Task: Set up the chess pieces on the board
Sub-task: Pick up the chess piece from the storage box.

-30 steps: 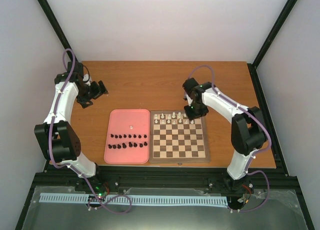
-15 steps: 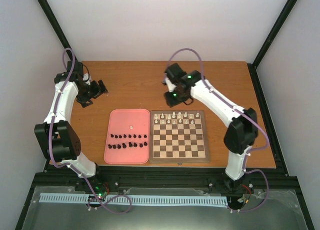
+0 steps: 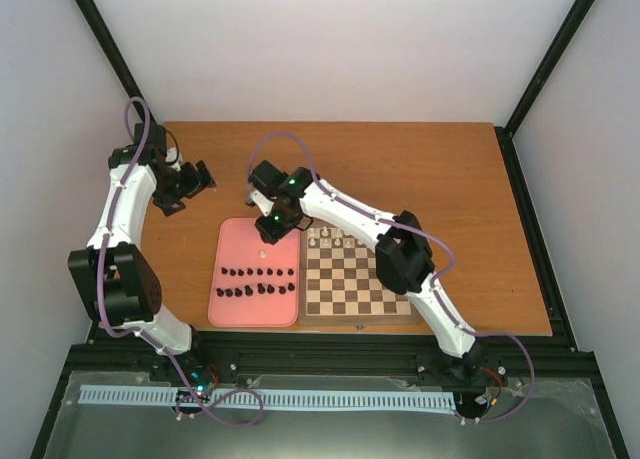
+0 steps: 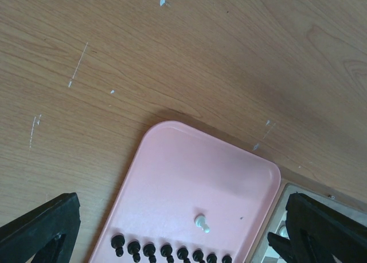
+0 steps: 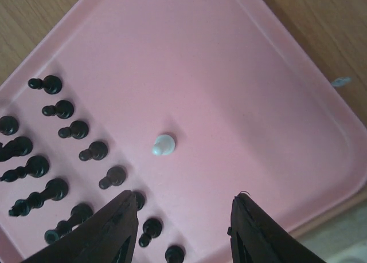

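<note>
My right gripper lowers to the tray (image 3: 240, 241) next, easing back until the fingers straddle the white piece, which stands alone just past my open fingers.
The board (image 3: 358, 291) lies right of the pink tray (image 3: 240, 241). Several white pieces (image 3: 335, 237) stand on its far rows. Black pieces (image 3: 258, 282) stand in two rows on the tray's near half. One white piece (image 3: 261, 252) stands alone mid-tray; it also shows in the right wrist view (image 5: 164, 144) and the left wrist view (image 4: 200, 223). My right gripper (image 3: 272, 224) hovers over the tray's far right part, open and empty (image 5: 186, 228), the white piece just ahead of its fingers. My left gripper (image 3: 186, 184) is open and empty (image 4: 183, 240) over bare table, far left of the tray.
The tray (image 5: 241, 74) has a raised rim; black pieces (image 5: 74, 129) lie close to my right gripper's left finger (image 5: 109, 228). The right arm stretches across the board's far right corner. The wooden table (image 3: 440, 169) ends at black frame rails.
My right arm has swung left from the board's far right corner to above the pink tray. The left arm has not moved.
</note>
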Controlling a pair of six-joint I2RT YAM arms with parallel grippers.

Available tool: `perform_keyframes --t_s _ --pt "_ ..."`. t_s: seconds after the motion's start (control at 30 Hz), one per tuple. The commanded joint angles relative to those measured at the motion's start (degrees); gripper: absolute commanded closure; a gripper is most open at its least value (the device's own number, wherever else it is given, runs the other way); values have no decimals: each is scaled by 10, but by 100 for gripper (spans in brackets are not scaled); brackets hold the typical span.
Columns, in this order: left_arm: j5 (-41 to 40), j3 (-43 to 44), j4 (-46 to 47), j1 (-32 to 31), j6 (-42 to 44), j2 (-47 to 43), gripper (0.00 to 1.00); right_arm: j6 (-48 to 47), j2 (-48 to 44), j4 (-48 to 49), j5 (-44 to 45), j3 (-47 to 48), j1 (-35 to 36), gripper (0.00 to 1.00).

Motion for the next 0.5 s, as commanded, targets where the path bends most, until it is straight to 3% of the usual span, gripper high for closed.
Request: perform_keyframes --t_s 0.0,0.47 --pt "4 -3 5 0 -5 -18 0 -26 31 -21 -30 42 11 54" --pt "5 -6 2 0 -4 -16 0 -37 99 -12 -65 62 16 54"
